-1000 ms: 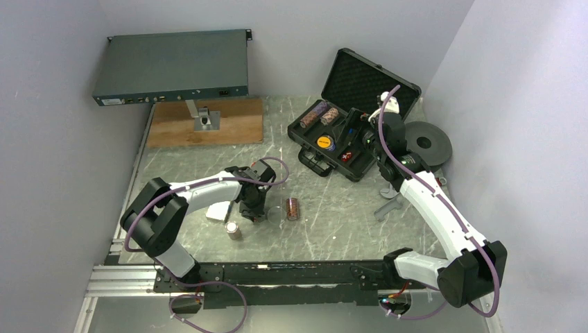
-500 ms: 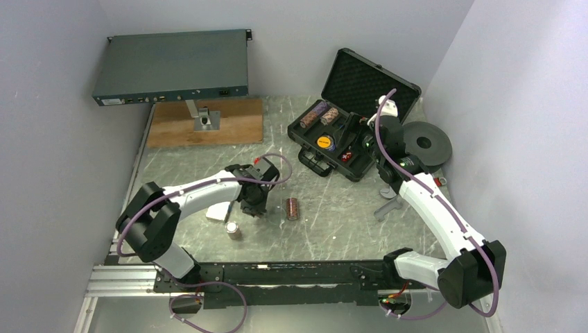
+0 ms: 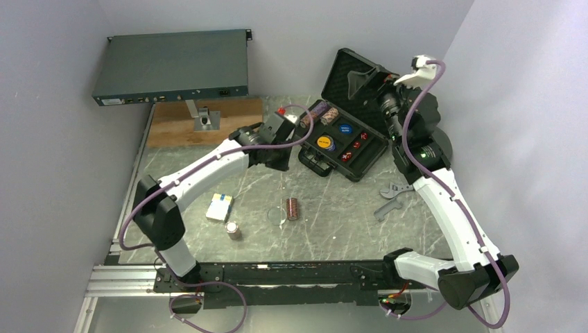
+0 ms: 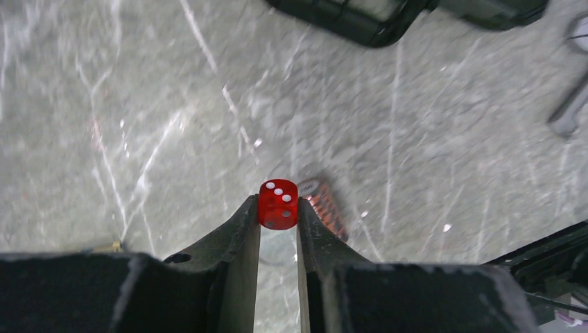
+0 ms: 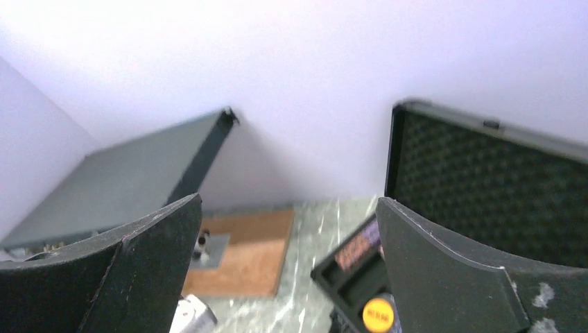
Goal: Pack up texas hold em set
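I will next move my left gripper to the right in the top view, then down, and let go of the red die, because red dice lie in the case's dice slot [image 3: 351, 150].
My left gripper [image 3: 277, 161] is shut on a red die [image 4: 278, 204] and holds it in the air above the table, just left of the open black case [image 3: 312, 161]. A brown chip stack [image 4: 324, 210] lies on its side on the table below the die. The case holds two chip rows [image 3: 321, 114], a yellow button [image 3: 323, 142], a blue button [image 3: 344, 128] and red dice [image 3: 356, 144]. My right gripper [image 5: 288, 263] is open and empty, raised high in front of the case lid [image 5: 485, 187].
On the table lie the chip stack [image 3: 292, 208], a second stack [image 3: 233, 229], a card deck [image 3: 219, 207] and a clear disc [image 3: 275, 214]. A wrench [image 3: 390, 198] lies at the right. A wooden board [image 3: 229, 125] and a rack unit [image 3: 173, 66] stand at the back left.
My left gripper has risen from the table by the clear disc and swung toward the case. My right gripper has lifted out of the case and up toward the lid.
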You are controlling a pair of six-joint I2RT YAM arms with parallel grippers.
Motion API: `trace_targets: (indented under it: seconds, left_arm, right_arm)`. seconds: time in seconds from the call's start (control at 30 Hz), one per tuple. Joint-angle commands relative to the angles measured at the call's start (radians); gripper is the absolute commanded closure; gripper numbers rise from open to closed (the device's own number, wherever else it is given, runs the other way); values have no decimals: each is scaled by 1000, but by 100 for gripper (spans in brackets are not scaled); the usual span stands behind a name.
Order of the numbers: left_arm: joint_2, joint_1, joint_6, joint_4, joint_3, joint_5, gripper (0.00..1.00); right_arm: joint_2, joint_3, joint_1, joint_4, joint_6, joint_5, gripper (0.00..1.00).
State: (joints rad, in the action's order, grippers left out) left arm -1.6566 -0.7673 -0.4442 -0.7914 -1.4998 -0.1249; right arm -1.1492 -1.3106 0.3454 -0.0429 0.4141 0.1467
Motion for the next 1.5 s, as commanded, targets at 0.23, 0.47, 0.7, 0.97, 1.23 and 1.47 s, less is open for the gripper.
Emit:
trace_targets:
  seconds: [0.23, 0.47, 0.7, 0.97, 1.23, 1.47]
  left_arm:
    - [-260, -3, 163, 30, -395, 151, 100]
    - [-409, -2, 264, 163, -518, 318, 100]
    - [-628, 4, 363, 138, -855, 369, 100]
    - [-641, 47, 431, 322, -785, 543, 100]
    - [-747, 48, 489, 486, -820, 612, 100]
    - [-804, 38, 421, 682, -782, 678, 100]
  right_arm:
    - [-11, -66, -4, 298, -48, 68, 0]
    - [21, 87, -3, 393, -20, -22, 0]
    - [2, 115, -3, 414, -24, -30, 0]
    - [-21, 134, 1, 431, -10, -42, 0]
    - [-24, 154, 2, 446, -1, -37, 0]
    - [-22, 170, 3, 458, -7, -26, 0]
